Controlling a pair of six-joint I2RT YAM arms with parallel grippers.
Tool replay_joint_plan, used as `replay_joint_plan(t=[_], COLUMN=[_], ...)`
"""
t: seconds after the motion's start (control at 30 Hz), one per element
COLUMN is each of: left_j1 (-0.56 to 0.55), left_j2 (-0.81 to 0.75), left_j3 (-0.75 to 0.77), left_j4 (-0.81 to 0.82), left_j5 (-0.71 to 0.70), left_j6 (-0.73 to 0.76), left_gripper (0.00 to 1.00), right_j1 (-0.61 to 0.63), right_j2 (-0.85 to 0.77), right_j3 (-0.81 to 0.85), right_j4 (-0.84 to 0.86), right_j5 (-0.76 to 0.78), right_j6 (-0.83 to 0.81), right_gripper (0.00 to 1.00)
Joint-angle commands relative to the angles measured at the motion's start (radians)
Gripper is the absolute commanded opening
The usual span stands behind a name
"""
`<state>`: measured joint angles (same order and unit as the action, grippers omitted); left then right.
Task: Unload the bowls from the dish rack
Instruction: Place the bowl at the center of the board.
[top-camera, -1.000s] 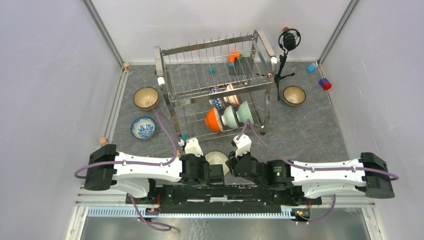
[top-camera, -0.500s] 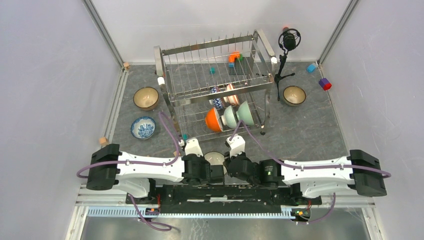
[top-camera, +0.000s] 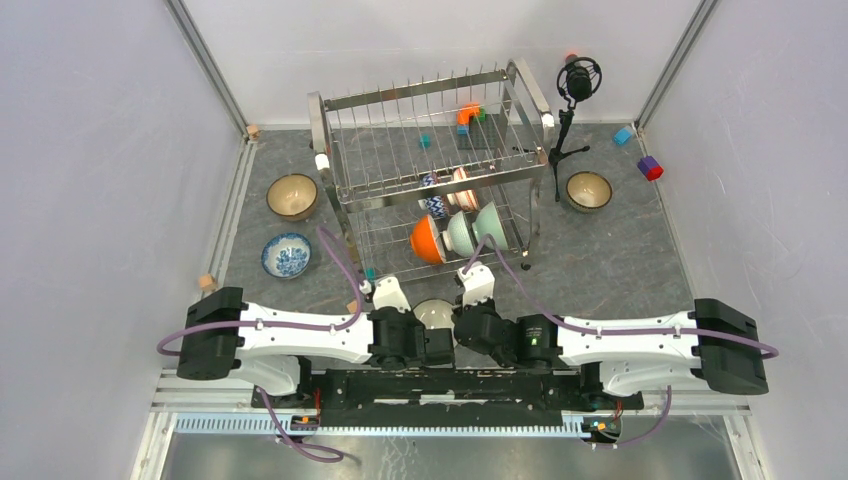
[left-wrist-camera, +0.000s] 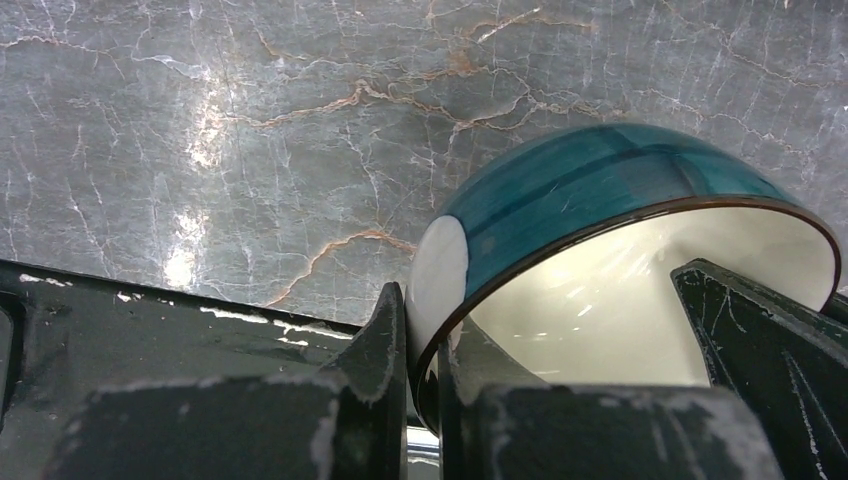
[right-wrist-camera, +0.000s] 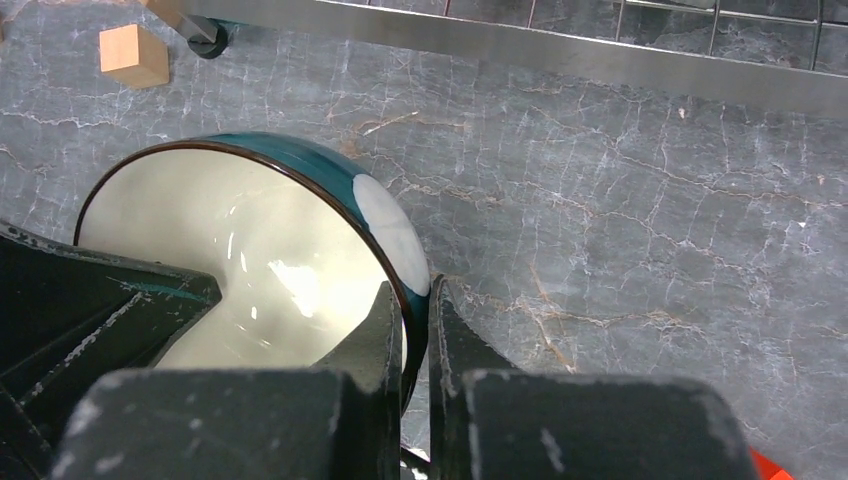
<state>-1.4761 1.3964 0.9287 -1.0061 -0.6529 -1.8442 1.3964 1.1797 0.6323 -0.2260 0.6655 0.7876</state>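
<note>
I will move my right gripper outward, to the right in the top view, and down beside the tan bowl near the tripod, because the tabletop is bare there.
A teal bowl with a cream inside (top-camera: 433, 313) is held between both arms near the table's front, just in front of the dish rack (top-camera: 430, 100). My left gripper (left-wrist-camera: 422, 300) is shut on one side of the rim of this bowl (left-wrist-camera: 600, 180). My right gripper (right-wrist-camera: 417, 290) is shut on the opposite side of the bowl's rim (right-wrist-camera: 240, 230). On the rack's lower tier stand an orange bowl (top-camera: 427, 240), a pale green bowl (top-camera: 461, 232) and a blue-and-white bowl (top-camera: 436, 205).
On the table lie a tan bowl (top-camera: 293, 196) and a blue patterned bowl (top-camera: 286, 254) at left, and another tan bowl (top-camera: 588, 190) at right. A black microphone tripod (top-camera: 570, 120) stands by the rack. A wooden block (right-wrist-camera: 133, 55) lies near the rack's foot.
My right arm has shifted left to the teal bowl and its jaws have closed on the rim. The left gripper has kept its hold.
</note>
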Motion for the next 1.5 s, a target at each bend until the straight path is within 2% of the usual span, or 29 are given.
replay_joint_plan(t=[0.0, 0.03, 0.27, 0.43, 0.53, 0.63, 0.8, 1.03, 1.13, 1.33, 1.4, 1.47], left_j1=[-0.005, -0.006, -0.005, -0.005, -0.005, -0.006, -0.005, -0.005, -0.006, -0.006, -0.005, -0.006], left_j2=[-0.017, -0.022, -0.071, -0.117, -0.163, -0.212, -0.282, -0.409, -0.453, -0.496, -0.506, -0.512], left_j3=[0.032, 0.029, -0.006, -0.019, -0.026, -0.049, -0.089, -0.205, -0.251, -0.305, -0.321, -0.348], left_j4=[0.020, 0.031, 0.137, 0.163, 0.186, 0.250, 0.282, 0.430, 0.489, 0.504, 0.513, 0.540], left_j5=[-0.069, -0.070, -0.064, -0.054, -0.047, -0.030, -0.035, -0.033, -0.040, -0.065, -0.074, -0.081], left_j6=[0.036, 0.059, 0.189, 0.275, 0.365, 0.498, 0.609, 0.714, 0.709, 0.649, 0.627, 0.620], left_gripper=[0.14, 0.21, 0.56, 0.88, 0.99, 1.00, 1.00, 1.00, 1.00, 1.00, 1.00, 1.00], right_j1=[0.012, 0.011, 0.005, -0.008, -0.035, -0.108, -0.284, -0.783, -0.938, -1.248, -1.357, -1.399], right_j2=[-0.021, -0.024, -0.029, -0.061, -0.117, -0.186, -0.279, -0.370, -0.391, -0.367, -0.317, -0.285], right_j3=[0.027, 0.031, 0.044, 0.040, 0.040, 0.047, 0.063, 0.050, 0.056, 0.034, 0.038, 0.018], right_j4=[-0.034, -0.040, -0.076, -0.135, -0.220, -0.307, -0.398, -0.347, -0.330, -0.231, -0.203, -0.139], right_j5=[-0.023, -0.020, -0.012, 0.019, 0.063, 0.076, 0.082, -0.130, -0.177, -0.196, -0.217, -0.217], right_j6=[-0.064, -0.070, -0.100, -0.114, -0.131, -0.172, -0.269, -0.401, -0.392, -0.338, -0.264, -0.172], right_gripper=[0.00, 0.00, 0.00, 0.00, 0.00, 0.00, 0.00, 0.00, 0.00, 0.00, 0.00, 0.00])
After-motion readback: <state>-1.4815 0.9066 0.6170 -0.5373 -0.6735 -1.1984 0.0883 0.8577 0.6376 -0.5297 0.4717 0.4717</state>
